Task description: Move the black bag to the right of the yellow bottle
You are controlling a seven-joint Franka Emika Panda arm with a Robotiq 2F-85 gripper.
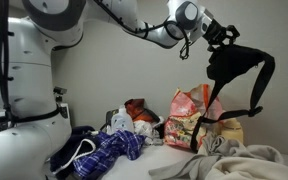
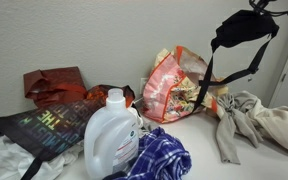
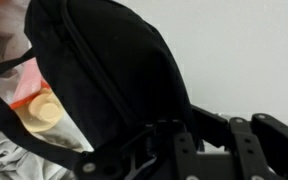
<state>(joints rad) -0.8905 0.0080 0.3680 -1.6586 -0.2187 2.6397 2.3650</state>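
Observation:
Next, my gripper moves outward and down over the space past the yellow bottle to let go, because the bag's strap point(image 1: 259, 95) still hangs before the floral bag.
My gripper point(image 1: 222, 38) is shut on the black bag point(image 1: 239, 65) and holds it high in the air, above and beside the floral bag point(image 1: 189, 115). The bag's long strap point(image 1: 259, 95) hangs down in a loop. In an exterior view the bag point(image 2: 246, 30) hangs from the gripper point(image 2: 259, 8) at the top edge. In the wrist view the bag point(image 3: 104, 70) fills most of the picture in front of the fingers point(image 3: 184, 140). The yellow bottle point(image 3: 42, 112) shows below it, and as a yellowish shape beside the floral bag point(image 1: 230, 130).
A white detergent jug point(image 2: 112, 135) stands by a blue plaid cloth point(image 2: 159, 160). The floral bag point(image 2: 174, 85) leans on the wall. A grey-beige heap of cloth point(image 2: 249, 120) lies under the hanging strap. A dark printed bag point(image 2: 39, 125) and a red bag point(image 2: 54, 82) lie beyond the jug.

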